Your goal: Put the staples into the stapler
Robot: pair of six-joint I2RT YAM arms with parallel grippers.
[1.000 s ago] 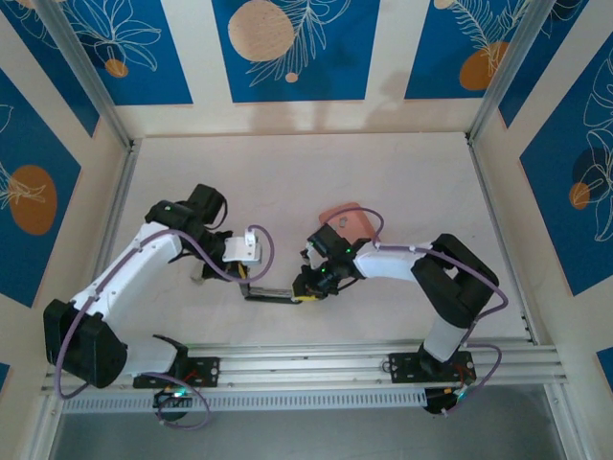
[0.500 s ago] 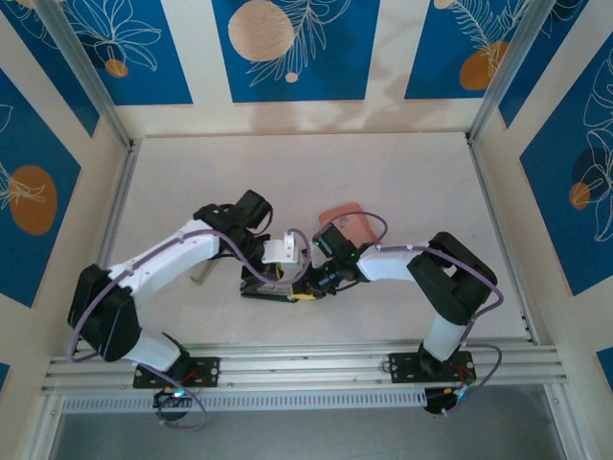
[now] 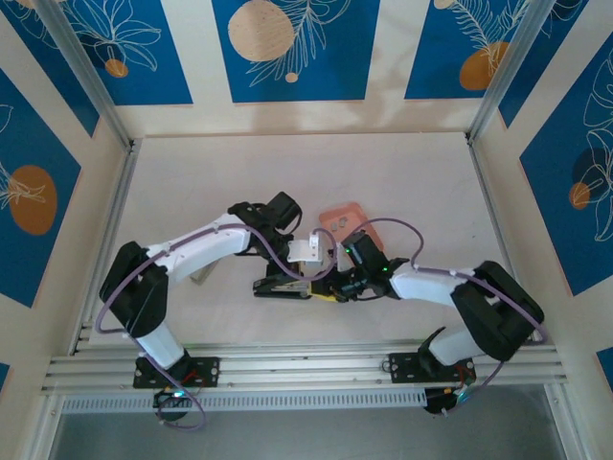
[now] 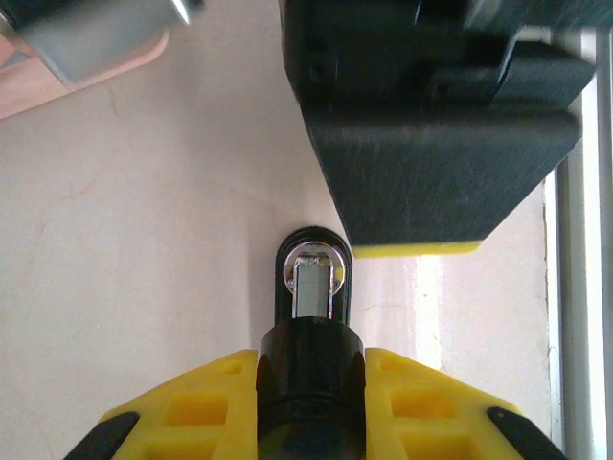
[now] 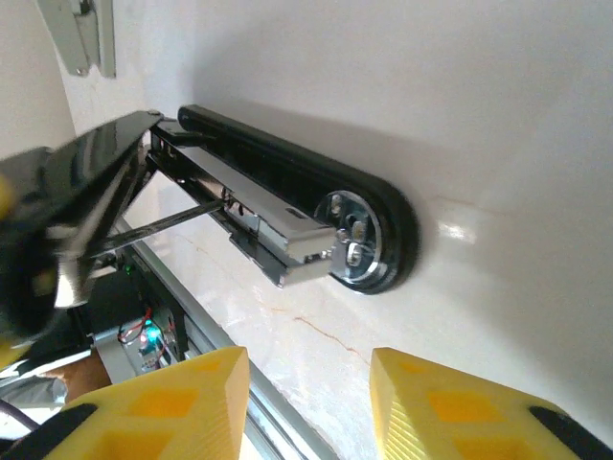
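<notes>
My left gripper swings the stapler's lid down onto the silvery bar next, as that bar lies below the gripper. It then shifts toward the grey metal piece and releases.
The black stapler lies on the table with its lid swung open. My left gripper is shut on the rounded black lid, which I look along end-on from the left wrist. Past the lid show the base and the silvery rail. From above, the left gripper meets the stapler from behind. My right gripper stands open just short of the stapler's round front end, nothing between its yellow fingers. The rail is exposed. Loose staples are out of view; whether any sit in the rail I cannot tell.
The pink tray lies just behind both grippers, its corner at the left wrist view's upper left. A small grey metal piece lies left of the stapler. The aluminium rail runs along the near edge, in front of the right gripper.
My left arm has swung right and down onto the stapler and now grips its lid. The right arm has stretched out low to the right, its gripper shifting slightly right.
</notes>
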